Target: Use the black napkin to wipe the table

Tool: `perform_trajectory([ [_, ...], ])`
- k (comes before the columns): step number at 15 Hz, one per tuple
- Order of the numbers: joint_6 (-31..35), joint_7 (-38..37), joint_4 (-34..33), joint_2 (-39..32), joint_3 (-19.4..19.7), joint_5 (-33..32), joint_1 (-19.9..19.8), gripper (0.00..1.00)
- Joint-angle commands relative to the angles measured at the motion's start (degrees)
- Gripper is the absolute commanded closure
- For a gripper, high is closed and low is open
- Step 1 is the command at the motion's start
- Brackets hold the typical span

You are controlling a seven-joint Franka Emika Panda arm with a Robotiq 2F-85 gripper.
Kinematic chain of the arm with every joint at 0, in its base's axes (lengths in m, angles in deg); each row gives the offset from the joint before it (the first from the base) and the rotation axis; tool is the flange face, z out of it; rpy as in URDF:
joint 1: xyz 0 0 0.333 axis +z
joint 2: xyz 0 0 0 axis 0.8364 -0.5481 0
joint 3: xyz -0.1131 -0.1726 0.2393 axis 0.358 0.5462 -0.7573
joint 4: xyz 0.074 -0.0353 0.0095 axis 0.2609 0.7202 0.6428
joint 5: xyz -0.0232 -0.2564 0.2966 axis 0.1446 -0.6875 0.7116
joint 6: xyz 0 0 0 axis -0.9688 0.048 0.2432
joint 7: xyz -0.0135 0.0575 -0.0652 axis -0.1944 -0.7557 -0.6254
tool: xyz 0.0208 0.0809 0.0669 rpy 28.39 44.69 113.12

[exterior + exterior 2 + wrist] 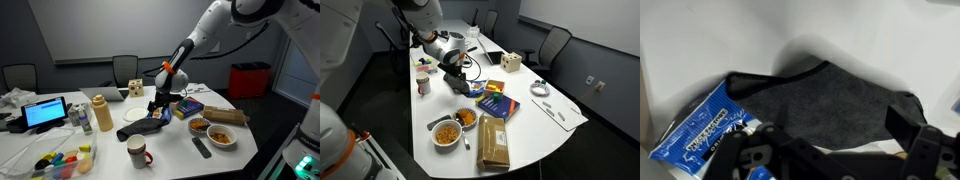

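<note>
The robot will next lower its gripper, with its empty fingers spread, onto the middle of the black napkin (pixel 832 106), because the cloth there is bare and clear of the blue packet (pixel 700 125).
The black napkin (pixel 830 100) lies crumpled on the white table (pixel 720 40), with one edge against a blue packet (pixel 700 125). It also shows in both exterior views (pixel 140 126) (pixel 457 83). My gripper (pixel 825 140) hangs just above the napkin's near edge. Its two fingers are spread wide apart with nothing between them. In both exterior views (pixel 157 106) (pixel 452 66) the gripper points down at the napkin.
A mug (pixel 137 151), two food bowls (pixel 222 136) (pixel 198 125), a remote (pixel 201 147), a brown cardboard box (pixel 225 115), a blue book (pixel 188 105), a tan bottle (pixel 102 113) and a tablet (pixel 45 113) crowd the table around the napkin. Chairs stand behind.
</note>
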Motion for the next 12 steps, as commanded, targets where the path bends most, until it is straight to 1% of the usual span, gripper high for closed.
perform_trajectory([
  [1,-1.04,-1.23,-8.95,-7.13,1.24,-4.99,2.36,0.00],
  [5,-2.04,-1.76,-16.05,-13.52,2.04,-8.57,5.12,0.00],
  [9,-3.31,-2.19,-21.55,-17.98,2.53,-10.03,6.85,0.00],
  [10,-3.70,-2.38,-22.36,-18.50,2.73,-10.19,7.13,0.25],
  [11,-4.00,-2.45,-23.31,-19.16,2.89,-10.38,7.37,0.28],
  [12,-4.16,-2.48,-24.08,-19.77,2.97,-10.58,7.52,0.34],
])
